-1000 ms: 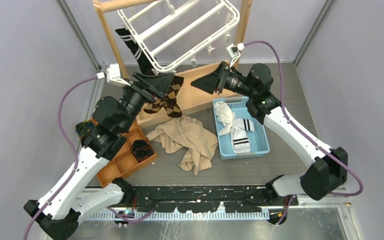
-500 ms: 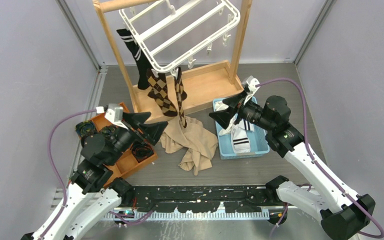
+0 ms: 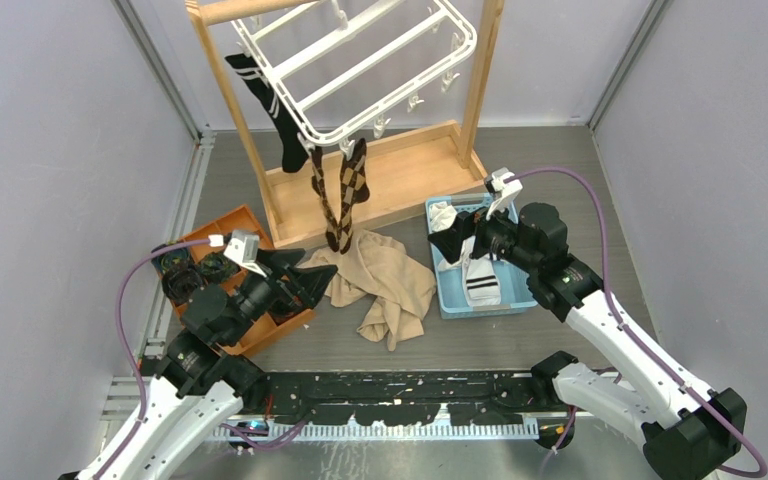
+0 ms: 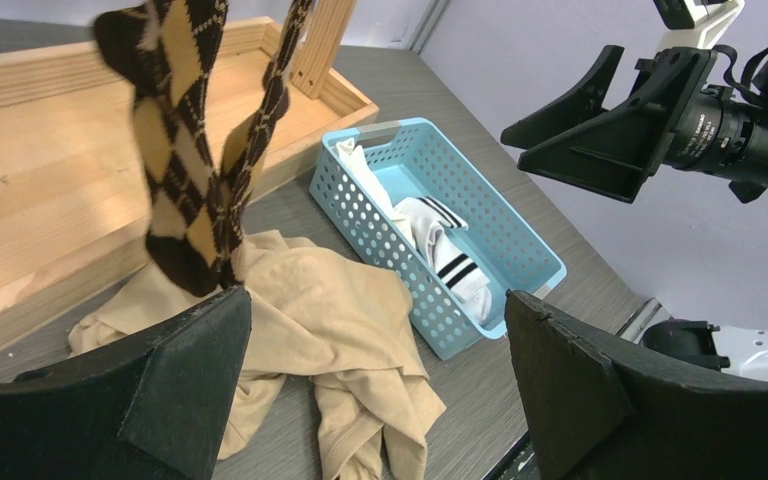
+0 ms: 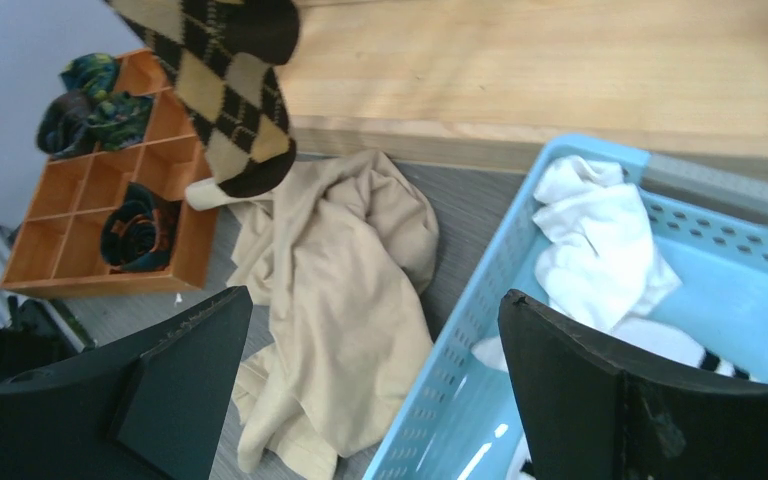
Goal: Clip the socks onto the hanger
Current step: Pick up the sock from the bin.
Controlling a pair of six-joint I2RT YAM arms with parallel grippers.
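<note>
Next, my right gripper turns and lowers onto the cuff's uncovered end. The white sock's far banded cuff (image 5: 718, 364) lies below the gripper, to its right in the top view.
The white hanger (image 3: 400, 100) hangs tilted from the wooden stand (image 3: 228, 105). A black sock with white stripes (image 3: 272, 108) hangs at its left. Two brown argyle socks (image 3: 341, 193) (image 4: 185, 170) (image 5: 230, 90) dangle from its front rim, above the stand's base. White socks with black bands (image 3: 480, 275) (image 4: 440, 250) lie in the blue basket (image 3: 532, 298). My left gripper (image 3: 310, 265) (image 4: 378, 330) is open and holds nothing, low by the beige cloth. Just as open and bare, my right gripper (image 3: 448, 245) (image 5: 375, 330) hovers over the basket's left rim (image 5: 480, 330).
A crumpled beige cloth (image 3: 380, 285) (image 4: 330, 320) (image 5: 340, 270) lies between the basket and an orange divided tray (image 3: 250, 335) (image 5: 70, 240) holding rolled dark socks (image 5: 135, 230). The stand's wooden base (image 3: 400, 180) lies behind. Grey walls close in on both sides.
Both arms have pulled back and down from the hanger. Both grippers opened wide. The argyle socks, let go, now hang free from the hanger.
</note>
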